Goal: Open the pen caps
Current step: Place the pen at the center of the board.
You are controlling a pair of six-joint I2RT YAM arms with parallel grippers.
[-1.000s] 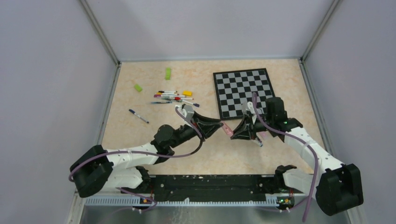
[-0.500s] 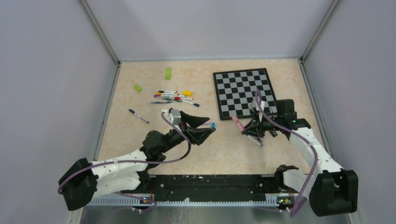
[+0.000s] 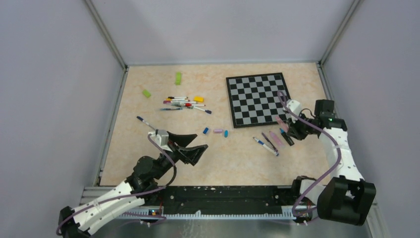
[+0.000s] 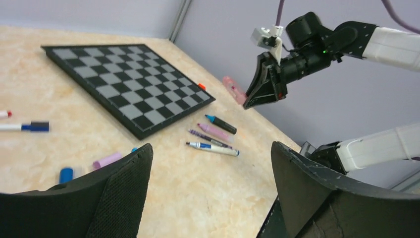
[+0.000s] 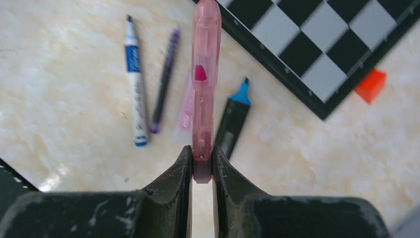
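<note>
The right gripper moves down and toward the right in the top view next, past the black highlighter, because the table beside it is clear.
My right gripper (image 5: 202, 153) is shut on the end of a translucent pink pen (image 5: 205, 74), held above the table by the chessboard's near right corner (image 3: 283, 122). Below it lie a blue-and-white pen (image 5: 134, 79), a purple pen (image 5: 166, 82), a pink pen (image 5: 187, 106) and a black highlighter with a blue tip (image 5: 233, 119). My left gripper (image 3: 204, 140) hangs open and empty over the near middle of the table. Loose pen caps lie beyond it: a blue cap (image 3: 205, 131), a pink cap (image 3: 218, 131) and another blue cap (image 3: 226, 133). More pens sit in a pile (image 3: 183, 103).
The chessboard (image 3: 257, 98) lies at the back right, with a small orange block (image 5: 371, 85) beside its edge. Two green blocks (image 3: 178, 78) (image 3: 146, 93) and a yellow block (image 3: 198, 98) sit near the pile. A single pen (image 3: 143, 121) lies left of my left gripper.
The grippers, close together at the pink pen a second ago, have drawn apart. The left one opened and pulled back to the near left. The right one carried the pen to the right.
</note>
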